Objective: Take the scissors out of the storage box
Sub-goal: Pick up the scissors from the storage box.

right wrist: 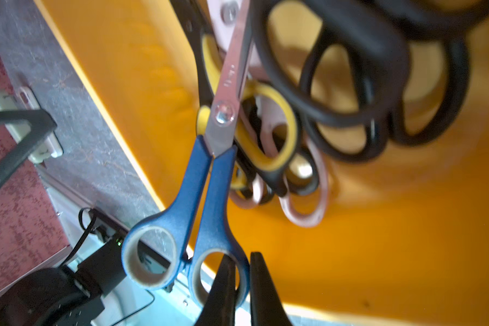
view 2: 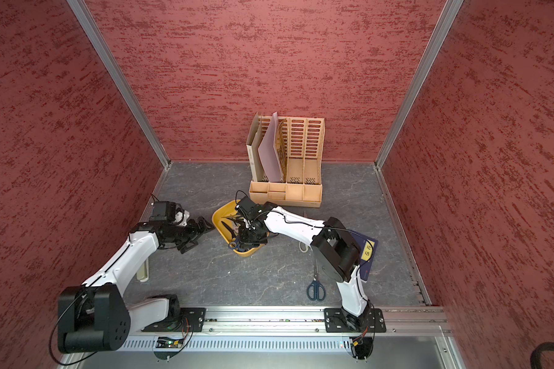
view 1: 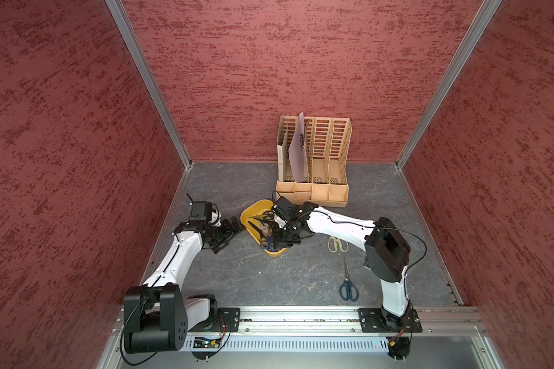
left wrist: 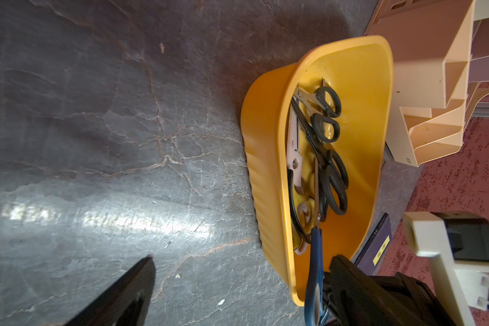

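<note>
Next, my right gripper carries the blue-handled pair up over the box's rim, then down to the empty spot on the tabletop (view 1: 313, 246) beside the cream shears, and releases it there.
The mustard-yellow storage box (view 1: 251, 211) (view 2: 220, 218) sits mid-table, with several scissors in it: black-handled pairs (left wrist: 328, 113), a yellow-and-black pair (right wrist: 268, 127) and pale shears (left wrist: 294, 149). A blue-handled pair (view 1: 267, 244) (view 2: 234, 245) (right wrist: 198, 183) lies at the box's near end, handles over the rim. My right gripper (view 1: 280, 243) (right wrist: 242, 259) is shut on one blue handle ring, one finger through the ring and one outside it. My left gripper (view 1: 230, 234) (left wrist: 243, 258) stands open just left of the box, holding nothing.
On the table to the right lie cream shears (view 1: 337, 244) and dark blue scissors (view 1: 348, 284) (view 2: 315, 286). A tan slotted file organiser (view 1: 314, 159) stands behind the box. A blue book (view 2: 367, 252) lies under the right arm.
</note>
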Controlling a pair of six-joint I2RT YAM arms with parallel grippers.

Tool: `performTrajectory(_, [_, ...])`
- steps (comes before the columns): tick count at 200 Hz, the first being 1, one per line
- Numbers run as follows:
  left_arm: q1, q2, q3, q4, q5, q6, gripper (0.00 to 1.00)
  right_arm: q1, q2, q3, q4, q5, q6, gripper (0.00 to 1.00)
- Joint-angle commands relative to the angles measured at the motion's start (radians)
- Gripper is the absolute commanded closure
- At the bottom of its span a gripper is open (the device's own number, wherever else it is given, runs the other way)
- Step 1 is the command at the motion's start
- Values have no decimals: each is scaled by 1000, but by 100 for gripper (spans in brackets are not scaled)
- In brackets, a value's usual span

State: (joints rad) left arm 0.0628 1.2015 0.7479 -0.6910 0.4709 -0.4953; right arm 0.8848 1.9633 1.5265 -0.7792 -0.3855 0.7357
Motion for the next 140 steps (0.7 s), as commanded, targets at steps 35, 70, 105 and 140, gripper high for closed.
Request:
performTrajectory(35, [17, -23, -1, 1, 14, 28, 0, 9, -95, -57, 138, -187, 53, 100])
performTrajectory(70, [17, -11, -4, 7, 29, 25, 0, 8, -182, -73, 106, -138, 18, 100])
performTrajectory(105, [12, 10, 3, 11, 53, 18, 0, -14, -249, -72, -29, -35, -87, 100])
performTrajectory(140, [5, 20, 16, 10, 51, 12, 0, -54, -305, -89, -226, 253, -233, 100])
